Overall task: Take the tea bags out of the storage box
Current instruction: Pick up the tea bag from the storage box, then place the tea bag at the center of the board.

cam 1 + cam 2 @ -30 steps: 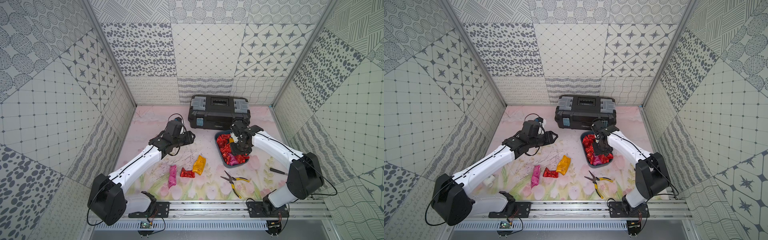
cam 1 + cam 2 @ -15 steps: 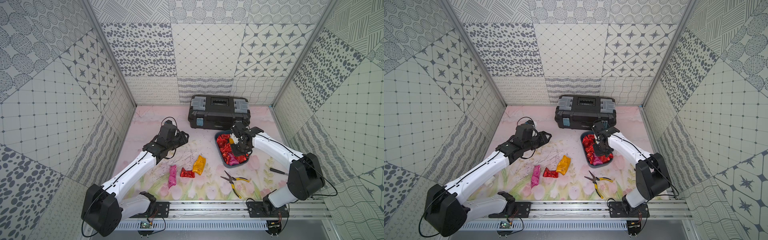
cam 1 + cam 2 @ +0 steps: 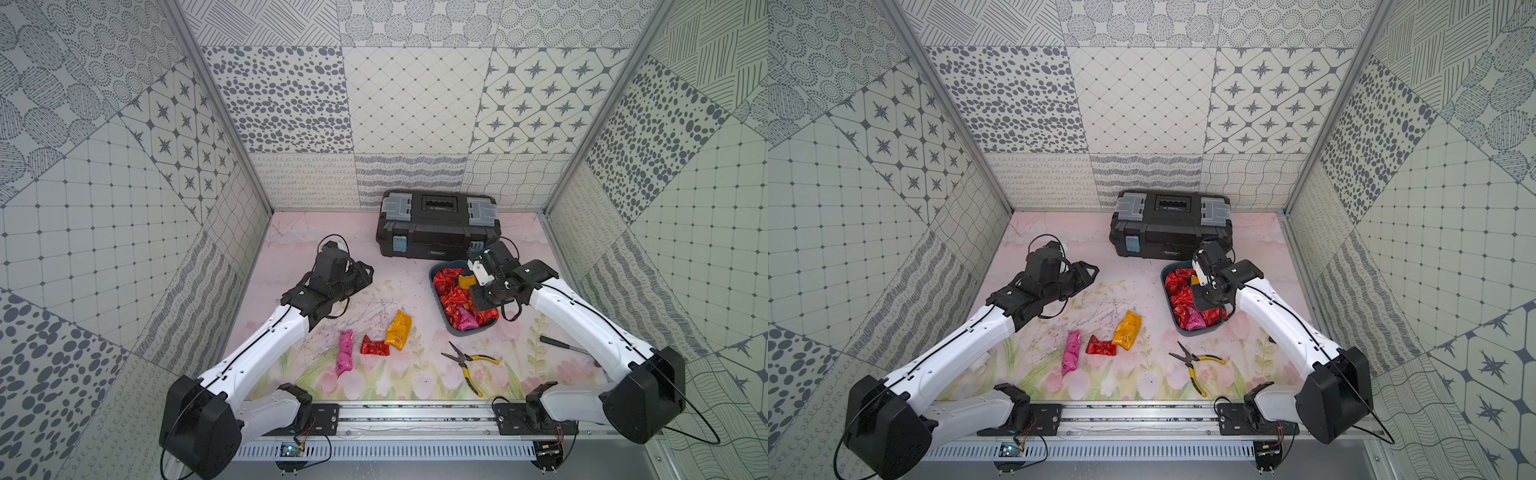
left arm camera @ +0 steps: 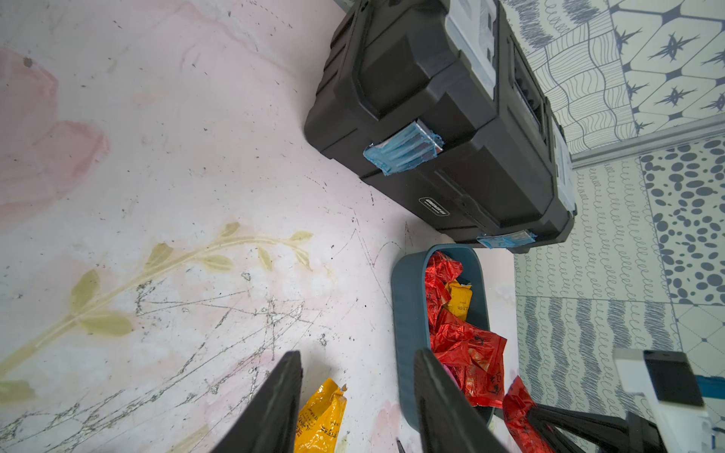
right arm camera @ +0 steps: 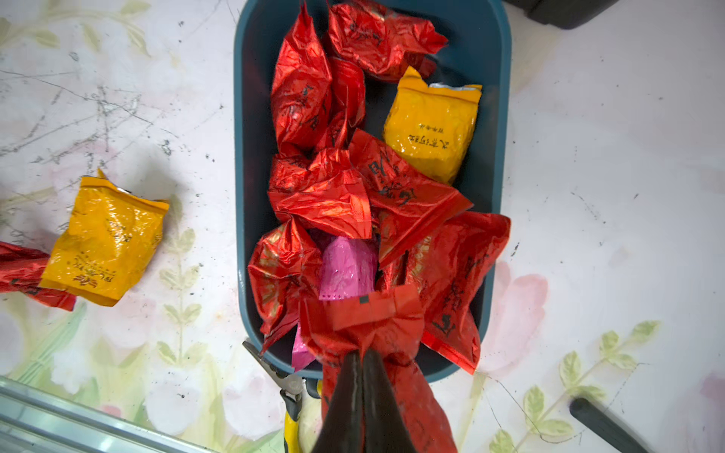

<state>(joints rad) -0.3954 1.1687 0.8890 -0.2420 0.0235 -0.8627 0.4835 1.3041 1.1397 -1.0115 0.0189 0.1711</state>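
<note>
The spot between the yellow-orange tea bag and pliers is bare. My right gripper will move left past the box's rim and down to the mat (image 3: 426, 335) (image 5: 179, 300) there.
The storage box (image 3: 469, 331), a shallow teal tray, stands right of centre in both top views and holds several tea bags (image 5: 321, 196), mostly red, with a pink and a yellow-orange one. My right gripper (image 5: 363, 355) hangs over the box's near end, shut on a crumpled red tea bag (image 5: 376, 317). Three tea bags lie on the mat left of the box: pink (image 3: 345, 353), red (image 3: 374, 345) and yellow-orange (image 3: 398, 330). My left gripper (image 4: 357, 357) is open and empty, above the mat left of the box (image 4: 406, 313).
A large black toolbox (image 3: 436, 224) stands just behind the box against the back wall. Yellow-handled pliers (image 3: 469, 365) lie in front of the box, and a dark thin tool (image 3: 557, 344) lies under the right arm. Patterned walls close in three sides.
My right gripper has shut on a red tea bag in the box. The left arm has drawn back a little to the left, its gripper still open.
</note>
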